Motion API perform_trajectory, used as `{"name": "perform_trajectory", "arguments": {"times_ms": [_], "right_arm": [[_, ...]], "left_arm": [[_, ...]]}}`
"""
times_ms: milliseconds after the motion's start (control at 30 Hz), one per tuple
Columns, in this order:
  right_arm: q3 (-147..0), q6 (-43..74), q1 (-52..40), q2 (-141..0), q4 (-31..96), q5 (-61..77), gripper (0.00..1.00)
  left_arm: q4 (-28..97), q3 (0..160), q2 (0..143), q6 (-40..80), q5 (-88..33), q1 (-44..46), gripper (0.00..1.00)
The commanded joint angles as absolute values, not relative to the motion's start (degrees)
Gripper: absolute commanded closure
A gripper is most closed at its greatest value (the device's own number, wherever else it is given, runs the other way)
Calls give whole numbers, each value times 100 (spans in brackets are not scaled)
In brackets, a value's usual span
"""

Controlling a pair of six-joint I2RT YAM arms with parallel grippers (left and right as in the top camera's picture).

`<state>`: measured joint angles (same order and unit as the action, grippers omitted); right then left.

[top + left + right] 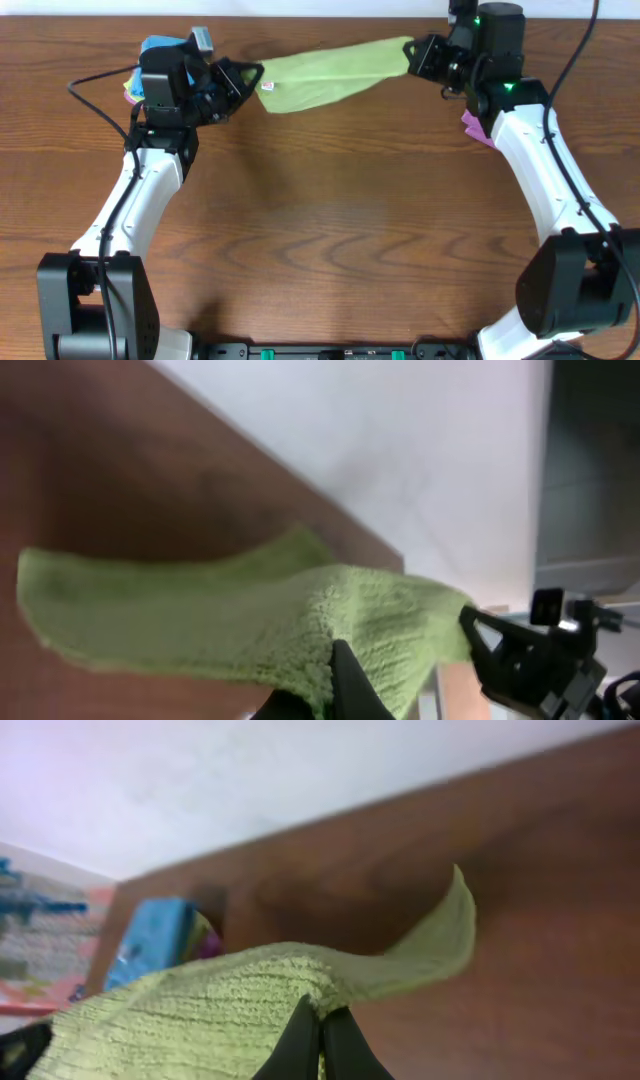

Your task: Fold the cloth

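My left gripper will next lower its corner of the cloth onto the cloth's other half and let go of it there, because the cloth is still hanging in the air.
The lime-green cloth (pixel 325 75) hangs stretched between my two grippers above the far part of the table, with its small white tag (pixel 267 86) near the left end. My left gripper (pixel 252 76) is shut on the cloth's left corner (pixel 330 660). My right gripper (pixel 412 52) is shut on the right corner (pixel 320 1010). In both wrist views the cloth (pixel 200 610) sags away from the fingers over the wood, and in the right one its free corner curls up.
A bright blue folded cloth (pixel 160 47) and other coloured cloths lie at the far left behind my left arm; it also shows in the right wrist view (pixel 150 940). A purple cloth (pixel 472 127) peeks out under my right arm. The table's far edge (pixel 330 18) is close behind.
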<state>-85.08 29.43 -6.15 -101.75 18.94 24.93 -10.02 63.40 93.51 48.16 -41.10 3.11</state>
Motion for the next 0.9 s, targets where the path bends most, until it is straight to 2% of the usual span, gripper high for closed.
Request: {"name": "perform_trajectory", "arguments": {"times_ms": [0, 333, 600, 867], "right_arm": [[-8589, 2408, -598, -10180, 2386, 2488, 99], [-8589, 2217, -598, -10180, 4335, 2486, 99], [-8556, 2128, -604, -10180, 5959, 2012, 98], [-7780, 1986, -609, -10180, 6211, 1885, 99]], "left_arm": [[-434, 6427, 9288, 4283, -4521, 303, 94], [1691, 6427, 9288, 3133, -5096, 303, 94], [3083, 6425, 9288, 2342, -5039, 305, 94], [4112, 6340, 9288, 1833, -4077, 799, 94]]}}
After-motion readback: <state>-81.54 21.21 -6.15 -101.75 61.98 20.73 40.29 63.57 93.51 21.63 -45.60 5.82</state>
